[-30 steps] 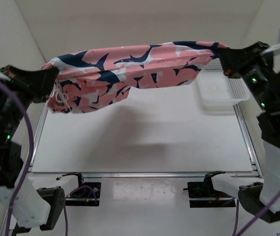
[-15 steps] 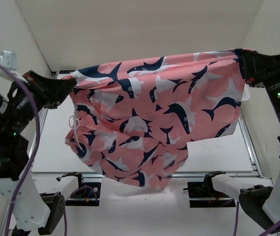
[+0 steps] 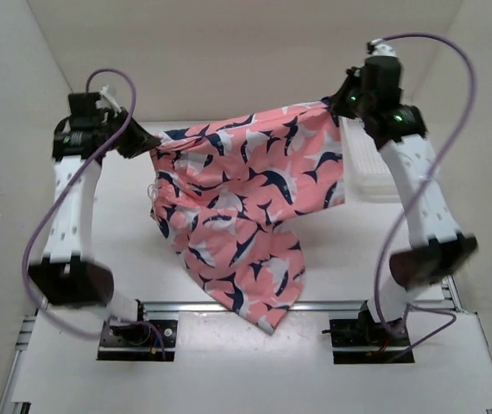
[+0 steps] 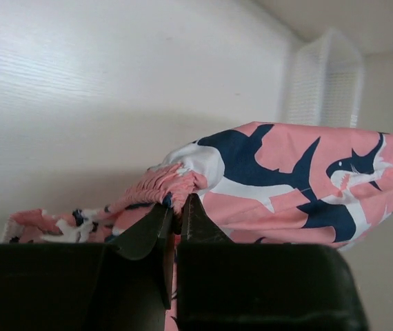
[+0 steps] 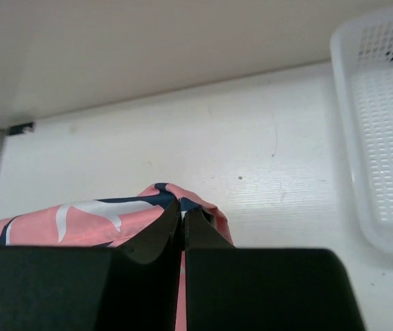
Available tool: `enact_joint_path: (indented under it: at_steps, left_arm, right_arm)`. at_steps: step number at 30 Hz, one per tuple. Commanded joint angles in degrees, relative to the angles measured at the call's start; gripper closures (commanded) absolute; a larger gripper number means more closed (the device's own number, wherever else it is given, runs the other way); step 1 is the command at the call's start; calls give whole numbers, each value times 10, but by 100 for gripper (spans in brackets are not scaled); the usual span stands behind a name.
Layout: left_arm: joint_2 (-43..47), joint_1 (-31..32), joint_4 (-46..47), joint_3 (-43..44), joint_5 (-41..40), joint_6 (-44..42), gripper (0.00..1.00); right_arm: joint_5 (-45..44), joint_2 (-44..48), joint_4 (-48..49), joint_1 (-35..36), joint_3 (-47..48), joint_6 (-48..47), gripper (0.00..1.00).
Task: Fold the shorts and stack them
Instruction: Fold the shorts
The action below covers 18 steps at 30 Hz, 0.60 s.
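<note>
The shorts are hanging raised, so my left gripper should next go down toward the tabletop beside the drawstring (image 3: pixel 153 188) and pull back to let go of the waistband.
The coral-pink shorts (image 3: pixel 250 198) with navy-and-white sharks hang stretched between both arms above the table, the lower part drooping toward the near edge. My left gripper (image 3: pixel 149 142) is shut on the gathered waistband (image 4: pixel 162 187) at the left corner. My right gripper (image 3: pixel 337 102) is shut on the opposite corner (image 5: pixel 183 198) at the upper right. A white drawstring (image 3: pixel 153 188) dangles by the left edge. In the left wrist view the shorts (image 4: pixel 307 186) spread to the right of my fingers.
A white mesh basket (image 3: pixel 369 172) stands at the table's right side behind the shorts, also seen as the basket (image 5: pixel 383 131) in the right wrist view and the basket (image 4: pixel 324 83) in the left wrist view. White walls enclose the back and sides.
Both arms have swung inward and away from the camera, carrying the shorts. The cloth, first stretched wide near the camera, now hangs narrower over the table with its lower end trailing to the front.
</note>
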<state>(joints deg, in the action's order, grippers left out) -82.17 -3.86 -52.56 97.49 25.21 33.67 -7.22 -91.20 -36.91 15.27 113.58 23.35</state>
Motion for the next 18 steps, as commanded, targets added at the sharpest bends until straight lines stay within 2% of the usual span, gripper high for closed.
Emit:
enact_joint_path:
  at_steps: [1,3,5,11,15,18]
  left_arm:
    - [-110,-1,29,35,-57,-28,90]
    - [-205,4,35,96,-62,-28,90]
    - [-263,4,35,141,-50,-28,90]
    - [-416,-2,35,291,-45,-10,90]
    - [-484,-16,35,360,-26,-4,90]
    - [-498,-21,35,366,-26,-4,90]
  right_arm:
    - [6,-94,64,-9,16,-9,100]
    - [19,-186,64,-9,49,-9,100]
    - [48,-267,64,-9,111,-9,100]
    - [98,-393,58,-9,223,-4,100]
    - [135,-392,53,-9,213,-4,100]
    - [148,-336,58,-3,122,-16,100]
